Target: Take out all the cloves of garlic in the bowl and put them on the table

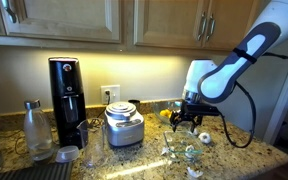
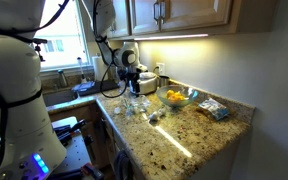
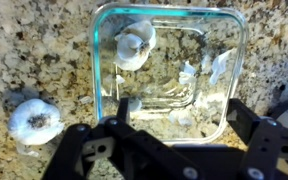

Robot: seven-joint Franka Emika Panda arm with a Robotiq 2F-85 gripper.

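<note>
The whitish garlic bulb lies below the gripper and to its left in the wrist view, so the robot's gripper will next move slightly back toward the robot's base and go down over the bulb.
In the wrist view the clear glass bowl (image 3: 234, 40) lies on the speckled granite table (image 3: 34, 50). One whitish garlic bulb (image 3: 134, 44) sits in its far left corner, with papery bits (image 3: 216, 66) around it. Another garlic bulb (image 3: 34, 121) lies on the table left of the bowl. My gripper (image 3: 184, 122) is open, hovering over the bowl's near edge with a finger on each side. In an exterior view the gripper (image 1: 192, 121) hangs above the bowl (image 1: 188, 152), with whitish pieces (image 1: 194, 172) on the counter nearby. It also shows in the opposite exterior view (image 2: 134, 86).
A bowl of orange and yellow fruit (image 1: 169, 114) stands behind the gripper and also shows from the side (image 2: 174, 97). A silver appliance (image 1: 124, 126), a black machine (image 1: 66, 95) and a bottle (image 1: 34, 125) stand further along. A blue packet (image 2: 214, 108) lies near the counter's end.
</note>
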